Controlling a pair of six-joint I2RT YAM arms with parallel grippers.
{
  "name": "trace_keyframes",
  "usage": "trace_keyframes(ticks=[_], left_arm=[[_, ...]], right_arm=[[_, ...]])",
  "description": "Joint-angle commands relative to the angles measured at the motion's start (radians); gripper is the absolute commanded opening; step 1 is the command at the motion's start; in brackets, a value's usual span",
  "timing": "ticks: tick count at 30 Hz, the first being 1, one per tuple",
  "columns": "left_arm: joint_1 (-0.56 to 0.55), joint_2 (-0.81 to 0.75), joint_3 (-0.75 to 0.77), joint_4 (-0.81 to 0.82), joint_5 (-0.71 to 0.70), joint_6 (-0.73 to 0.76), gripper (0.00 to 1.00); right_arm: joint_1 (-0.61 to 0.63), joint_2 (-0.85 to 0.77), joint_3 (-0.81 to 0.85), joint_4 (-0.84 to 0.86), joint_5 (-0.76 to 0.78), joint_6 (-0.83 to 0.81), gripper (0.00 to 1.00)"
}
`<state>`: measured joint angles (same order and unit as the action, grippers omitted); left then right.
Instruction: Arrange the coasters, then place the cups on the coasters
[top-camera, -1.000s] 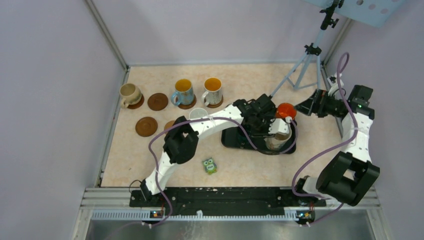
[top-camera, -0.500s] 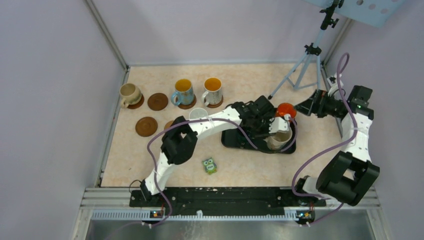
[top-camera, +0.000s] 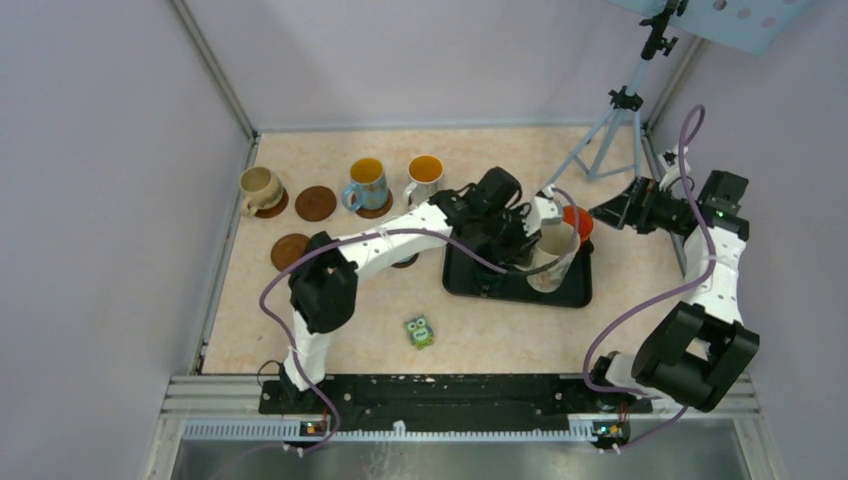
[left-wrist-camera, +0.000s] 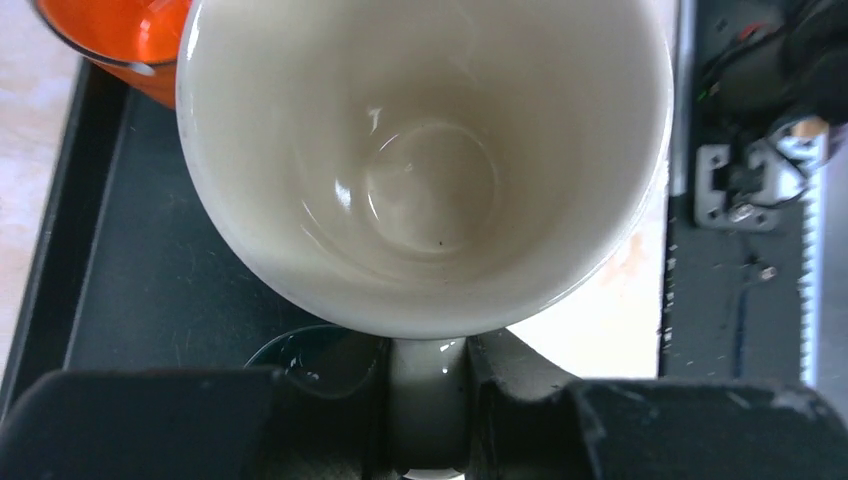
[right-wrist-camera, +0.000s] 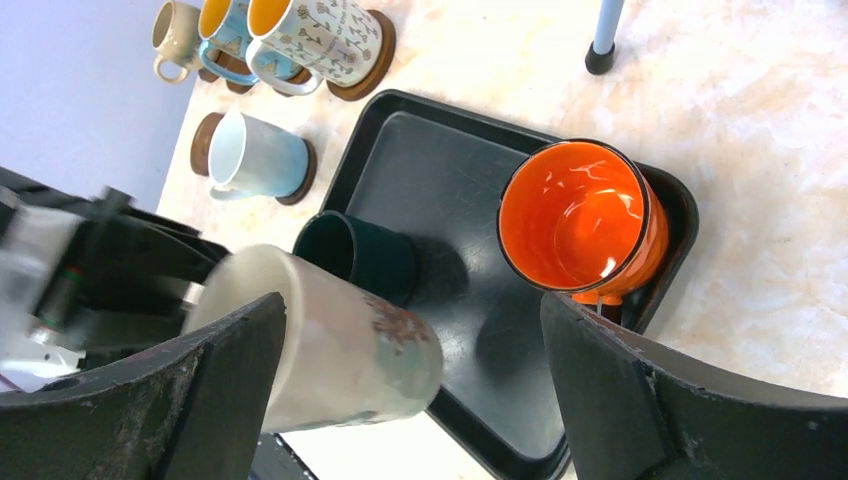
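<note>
I need to move my left gripper to the left in the top view next, lower the cream cup onto the coaster between the beige and blue-handled cups and release it, as that coaster is empty.
My left gripper (top-camera: 532, 238) (left-wrist-camera: 428, 392) is shut on the handle of a cream cup (top-camera: 556, 246) (left-wrist-camera: 430, 160) (right-wrist-camera: 330, 345). It holds the cup upright above the black tray (top-camera: 470, 285) (right-wrist-camera: 430, 160). An orange cup (top-camera: 577, 219) (right-wrist-camera: 580, 215) and a dark green cup (right-wrist-camera: 360, 255) (left-wrist-camera: 300, 352) stand in the tray. Three cups sit on coasters at the back: a beige one (top-camera: 259, 188), a blue-handled one (top-camera: 366, 183) and a cream one (top-camera: 425, 176). A white cup (right-wrist-camera: 255, 155) also sits on a coaster. Three coasters (top-camera: 316, 203) (top-camera: 287, 250) lie bare. My right gripper (top-camera: 606, 212) (right-wrist-camera: 410, 335) hangs open beside the orange cup.
A small green owl figure (top-camera: 419, 331) stands near the front, left of the tray. A tripod (top-camera: 610, 130) stands at the back right. Walls close in the left, back and right sides, and a metal rail (top-camera: 440, 395) runs along the front.
The left gripper closed on the cream cup's handle, then lifted the cup and kept it upright while the arm rose almost straight up. The right arm stayed still.
</note>
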<state>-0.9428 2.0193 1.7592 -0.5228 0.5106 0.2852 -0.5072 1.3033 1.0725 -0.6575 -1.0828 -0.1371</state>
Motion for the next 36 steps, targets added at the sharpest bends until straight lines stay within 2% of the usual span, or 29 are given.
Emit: trace_keyframes(ticks=[1,5,10,12,16,21,25,31,36], left_arm=[[0.058,-0.175,-0.007,0.239,0.182,-0.164,0.00],[0.137,-0.236,-0.033,0.322,0.206,-0.246,0.00],[0.272,-0.332,-0.055,0.359,0.167,-0.280,0.00],[0.323,-0.371,-0.060,0.348,0.152,-0.318,0.00],[0.426,-0.466,-0.082,0.295,0.059,-0.297,0.00],[0.618,-0.535,-0.105,0.260,0.045,-0.318,0.00],[0.786,-0.550,-0.103,0.219,0.043,-0.294,0.00],[1.027,-0.527,-0.105,0.201,0.063,-0.205,0.00],[1.169,-0.504,-0.156,0.209,0.095,-0.132,0.00]], right_arm=[[-0.012,-0.004,0.010,0.045,-0.029,0.013,0.97],[-0.012,0.009,0.009,0.046,-0.028,0.008,0.97],[-0.013,0.023,0.008,0.045,-0.035,0.004,0.97],[-0.012,0.026,0.007,0.047,-0.038,-0.001,0.97],[-0.013,0.030,0.010,0.022,-0.036,-0.029,0.97],[-0.010,0.044,0.025,-0.017,-0.029,-0.058,0.97],[0.017,0.064,0.049,-0.066,0.008,-0.099,0.97],[0.124,0.073,0.077,-0.097,0.116,-0.136,0.97],[0.203,0.057,0.078,-0.072,0.216,-0.138,0.97]])
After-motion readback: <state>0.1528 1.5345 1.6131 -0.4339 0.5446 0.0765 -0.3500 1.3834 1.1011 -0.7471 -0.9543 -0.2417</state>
